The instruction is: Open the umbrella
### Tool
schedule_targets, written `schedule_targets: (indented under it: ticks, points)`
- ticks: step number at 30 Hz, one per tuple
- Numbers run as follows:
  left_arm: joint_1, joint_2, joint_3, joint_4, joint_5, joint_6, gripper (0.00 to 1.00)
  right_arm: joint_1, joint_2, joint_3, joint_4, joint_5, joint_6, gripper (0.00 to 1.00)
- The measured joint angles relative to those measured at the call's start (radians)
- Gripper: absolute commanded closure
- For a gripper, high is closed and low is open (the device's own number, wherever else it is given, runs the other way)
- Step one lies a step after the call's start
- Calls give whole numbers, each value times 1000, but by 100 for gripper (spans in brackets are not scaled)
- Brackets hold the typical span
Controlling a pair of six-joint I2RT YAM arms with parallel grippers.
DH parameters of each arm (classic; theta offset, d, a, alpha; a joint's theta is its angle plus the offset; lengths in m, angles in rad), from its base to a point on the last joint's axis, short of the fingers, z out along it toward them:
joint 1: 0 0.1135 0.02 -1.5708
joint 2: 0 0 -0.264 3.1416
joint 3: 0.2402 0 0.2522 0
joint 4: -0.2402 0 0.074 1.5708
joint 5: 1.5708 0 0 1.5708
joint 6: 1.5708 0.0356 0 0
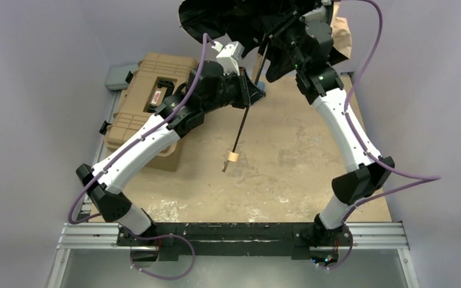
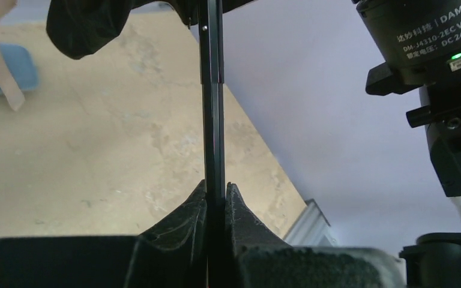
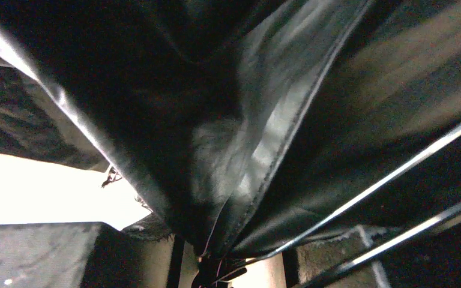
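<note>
My left gripper slides back along the umbrella's black stem toward the small beige handle [image 1: 233, 157] next and releases, since that handle hangs back toward the base from the stem.
The umbrella [image 1: 228, 21] is held up over the far end of the table, its black canopy underside partly spread. Its thin black shaft [image 1: 246, 111] slants down to the small beige handle [image 1: 233, 157], which hangs free. My left gripper [image 1: 249, 90] is shut on the shaft [image 2: 212, 108], with both fingertips [image 2: 199, 201] pressed against it. My right gripper [image 1: 283, 37] reaches up into the canopy. In the right wrist view black cloth [image 3: 216, 108] and metal ribs [image 3: 396, 168] fill the frame. The right gripper [image 3: 231, 255] is shut on a bunched dark hub, with pale gaps on both sides.
A tan ribbed hard case [image 1: 150, 96] lies at the table's left edge under my left arm. A light-blue fabric sleeve [image 2: 6, 69] lies on the tabletop [image 1: 288, 156] at the far end. Lilac walls close in on both sides.
</note>
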Motion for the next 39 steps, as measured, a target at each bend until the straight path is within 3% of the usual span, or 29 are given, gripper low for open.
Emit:
schedule_targets:
  ticks: [11,21,31,32,33,35,39]
  points:
    - [-8,-206,-316,187,-147,112,100,50,155,221,36,-68,-37,74]
    - [-49,-335,-547,256,-173,166,100,49,257,387,46,-67,-51,85]
    - [-58,-267,-560,248,-77,241,100,18,256,387,109,-112,42,85]
    - [-59,-252,-555,247,-76,245,100,16,256,388,109,-132,58,89]
    - [-59,-235,-547,241,-76,251,100,13,255,387,109,-146,69,100]
    - [-60,-204,-509,194,-68,256,100,10,233,343,127,-160,81,100]
    - [-95,-156,-432,32,5,279,59,-11,68,87,141,-134,91,100]
